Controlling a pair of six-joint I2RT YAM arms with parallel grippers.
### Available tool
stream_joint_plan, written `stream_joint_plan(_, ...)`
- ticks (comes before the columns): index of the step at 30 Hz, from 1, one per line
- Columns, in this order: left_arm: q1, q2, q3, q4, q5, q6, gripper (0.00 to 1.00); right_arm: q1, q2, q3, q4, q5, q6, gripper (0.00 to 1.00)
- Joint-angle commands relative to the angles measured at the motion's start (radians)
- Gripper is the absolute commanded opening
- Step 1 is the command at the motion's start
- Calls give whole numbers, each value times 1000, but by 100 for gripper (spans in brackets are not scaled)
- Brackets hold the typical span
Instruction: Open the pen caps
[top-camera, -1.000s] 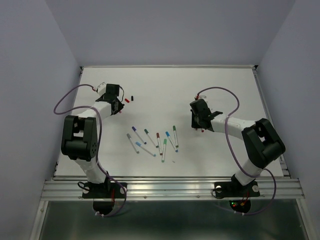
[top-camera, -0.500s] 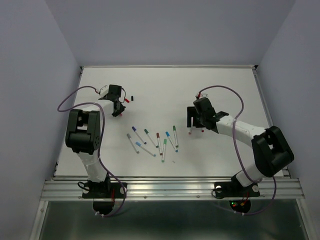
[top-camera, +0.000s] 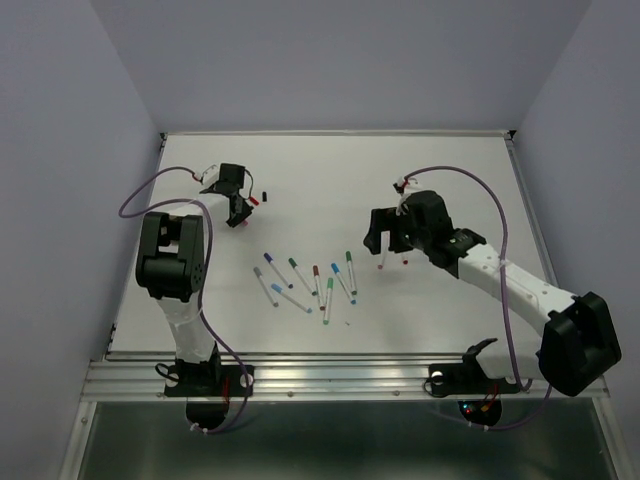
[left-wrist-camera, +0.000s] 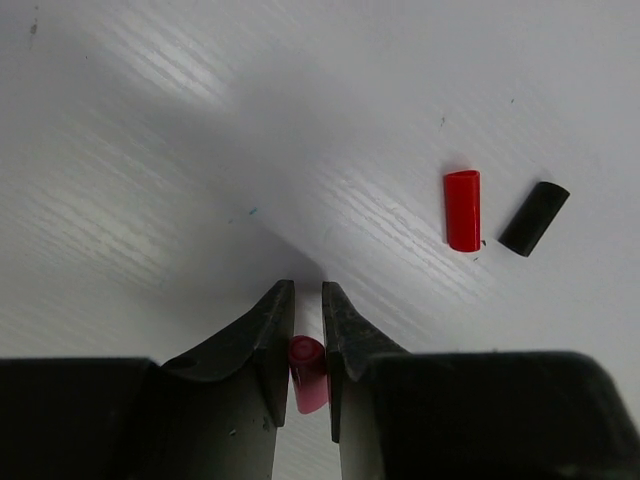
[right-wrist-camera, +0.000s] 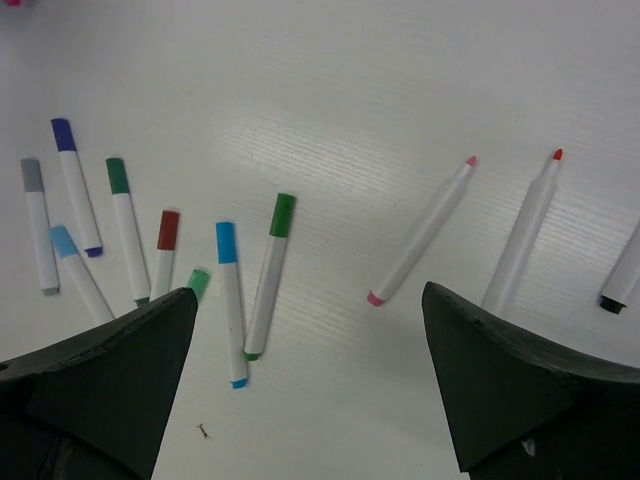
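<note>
I will move my right gripper to the nearest green pen with its cap still on, left in the top view, and down onto the pen's white body (top-camera: 353, 276) (right-wrist-camera: 267, 288), as it lies below.
My left gripper (left-wrist-camera: 308, 300) is shut on a small pink pen cap (left-wrist-camera: 308, 372), low over the table at the far left (top-camera: 238, 212). A red cap (left-wrist-camera: 462, 210) and a black cap (left-wrist-camera: 533, 218) lie loose just beyond it. My right gripper (right-wrist-camera: 308, 300) hangs wide open and holds nothing, above the table right of centre (top-camera: 385, 235). Under it lie an uncapped pink-tipped pen (right-wrist-camera: 420, 232), an uncapped red-tipped pen (right-wrist-camera: 523, 232) and a black-tipped pen (right-wrist-camera: 625, 275) at the frame's edge. Several capped pens (top-camera: 305, 280) lie scattered at the middle, among them a blue one (right-wrist-camera: 230, 300) and a green one (right-wrist-camera: 268, 272).
The white table (top-camera: 330, 170) is walled by pale panels at the back and sides, with a metal rail (top-camera: 340, 375) along the near edge. Purple cables (top-camera: 150, 190) loop off both arms. A tiny dark speck (right-wrist-camera: 204, 431) lies near the blue pen.
My right gripper has gone from nearly shut to wide open and risen, leaving the pink-tipped pen on the table. My left gripper shifted slightly, still on the pink cap.
</note>
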Motion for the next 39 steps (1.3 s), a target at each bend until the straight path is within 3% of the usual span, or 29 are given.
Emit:
stream_joint_plan(1,-2,16,52,-12,-24,-15,29,-1,-40,-40,2,-111,-12,100)
stream_joint_plan(5,-7,44,94,-22,-26,-21,37,29,-50,-79,-9,-114,-6,100)
stream_joint_plan(6,-9,47,98,-24,-29,-21,46,39,-54,-88,-10,-114,-6,100)
stream_joint_plan(8,-15,52,107,-25,-29,-21,55,48,-57,-97,-15,-109,-3,100)
stream_joint_plan(18,-22,-20,102,-39,-21,-13,57,132,-21,-99,-18,-62,2,100)
stream_joint_plan(24,-22,-197,38,-41,-7,4,84,201,64,-53,-10,59,16,100)
stream_joint_plan(25,-22,-224,24,-38,-6,4,91,226,81,-30,-12,123,29,100)
stream_joint_plan(27,-22,-316,-16,-27,0,10,97,258,133,11,-27,223,52,100)
stream_joint_plan(34,-22,-562,-140,-9,11,28,99,318,293,116,-45,363,115,98)
stream_joint_plan(37,-22,-646,-181,-10,14,34,99,330,354,157,-69,415,125,91)
stream_joint_plan(39,-22,-698,-203,-10,11,36,99,341,379,177,-82,440,135,79)
